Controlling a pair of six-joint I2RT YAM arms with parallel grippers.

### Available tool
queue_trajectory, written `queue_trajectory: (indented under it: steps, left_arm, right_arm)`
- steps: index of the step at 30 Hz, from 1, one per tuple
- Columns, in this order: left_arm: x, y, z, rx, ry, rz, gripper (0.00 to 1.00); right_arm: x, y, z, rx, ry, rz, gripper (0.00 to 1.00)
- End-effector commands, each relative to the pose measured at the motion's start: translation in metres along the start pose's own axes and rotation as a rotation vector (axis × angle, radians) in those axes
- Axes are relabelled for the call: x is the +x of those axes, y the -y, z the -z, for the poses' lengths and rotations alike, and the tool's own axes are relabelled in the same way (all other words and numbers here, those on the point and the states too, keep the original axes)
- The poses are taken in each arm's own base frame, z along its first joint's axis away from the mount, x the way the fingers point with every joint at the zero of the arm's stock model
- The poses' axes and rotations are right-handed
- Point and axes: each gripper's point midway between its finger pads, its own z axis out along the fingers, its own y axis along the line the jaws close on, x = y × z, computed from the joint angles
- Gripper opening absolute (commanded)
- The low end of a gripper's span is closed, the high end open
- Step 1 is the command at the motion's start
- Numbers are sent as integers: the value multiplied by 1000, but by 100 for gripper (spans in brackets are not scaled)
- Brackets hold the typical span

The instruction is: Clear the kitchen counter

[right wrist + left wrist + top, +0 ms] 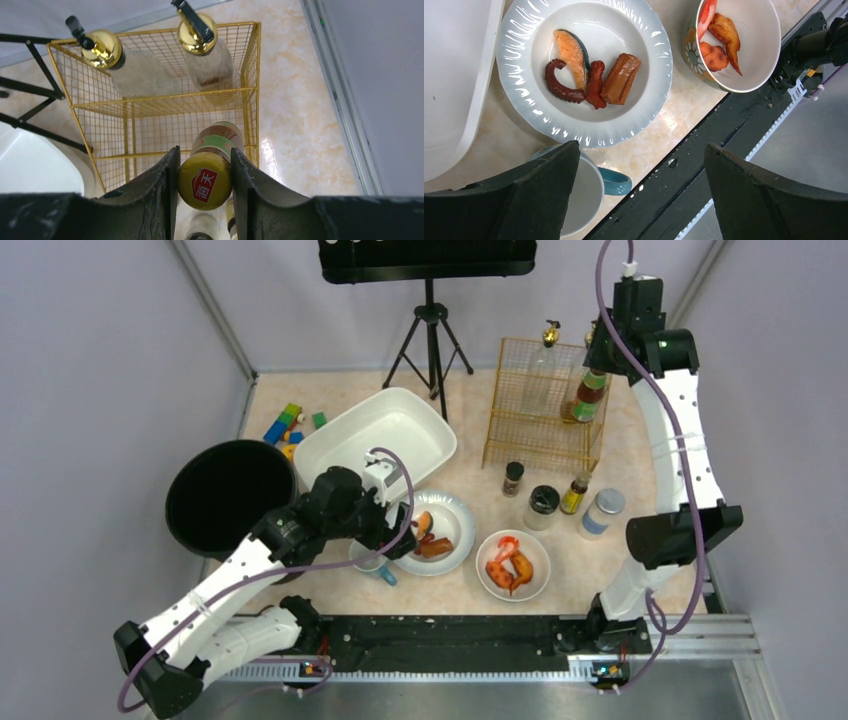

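Note:
My right gripper lowers the sauce bottle into the gold wire rack's middle section (567,427) (211,125) next.
The kitchen counter (640,440) is pale marbled stone. My right gripper (600,362) hangs high over the right end of a gold wire rack (545,405). In the right wrist view it (204,151) is shut on the yellow cap of a brown sauce bottle (206,181) with a green label. My left gripper (393,532) is low over a white mug (372,562) with a blue handle. In the left wrist view it (641,147) is open and empty, with the mug (586,192) under its left finger.
A white plate (524,95) of toy food and a bowl (513,565) of food sit near the front edge. Several small jars (543,502) stand mid-right. A white tub (375,435), a black bin (228,498), toy blocks (285,425) and a tripod (430,340) lie behind. Two pump bottles (102,47) are in the rack.

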Motion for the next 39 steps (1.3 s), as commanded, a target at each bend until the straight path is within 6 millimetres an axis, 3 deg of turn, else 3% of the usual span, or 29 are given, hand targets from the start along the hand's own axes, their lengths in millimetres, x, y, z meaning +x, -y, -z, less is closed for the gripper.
queue_trajectory:
  steps: [1,5,15,17,25,31,32,35,39]
  left_arm:
    - [0,-2,-2,-6,-2,-12,99]
    - [0,-3,-4,-13,-8,-12,99]
    - [2,-6,-6,-24,-19,-9,99]
    - [2,-7,-6,-28,-19,-9,99]
    - [4,-8,-8,-32,-28,-7,99]
    - [4,-9,-9,-36,-33,-5,99]
    - [4,-9,-9,-36,-34,-5,99]
    - [5,-9,-10,-37,-37,-4,99]
    - [6,-10,-11,-39,-43,-3,99]
  right_arm:
    - [-72,6,17,-17,242,-83,0]
    - [-65,8,-1,-8,223,-89,0]
    - [-15,9,-41,-11,143,-105,0]
    - [3,10,-50,-8,110,-102,0]
    - [48,14,-74,6,40,-114,0]
    - [59,20,-81,18,14,-130,0]
    - [59,21,-81,19,11,-133,3]
    - [56,24,-78,23,11,-130,32]
    - [42,22,-67,13,31,-126,57]
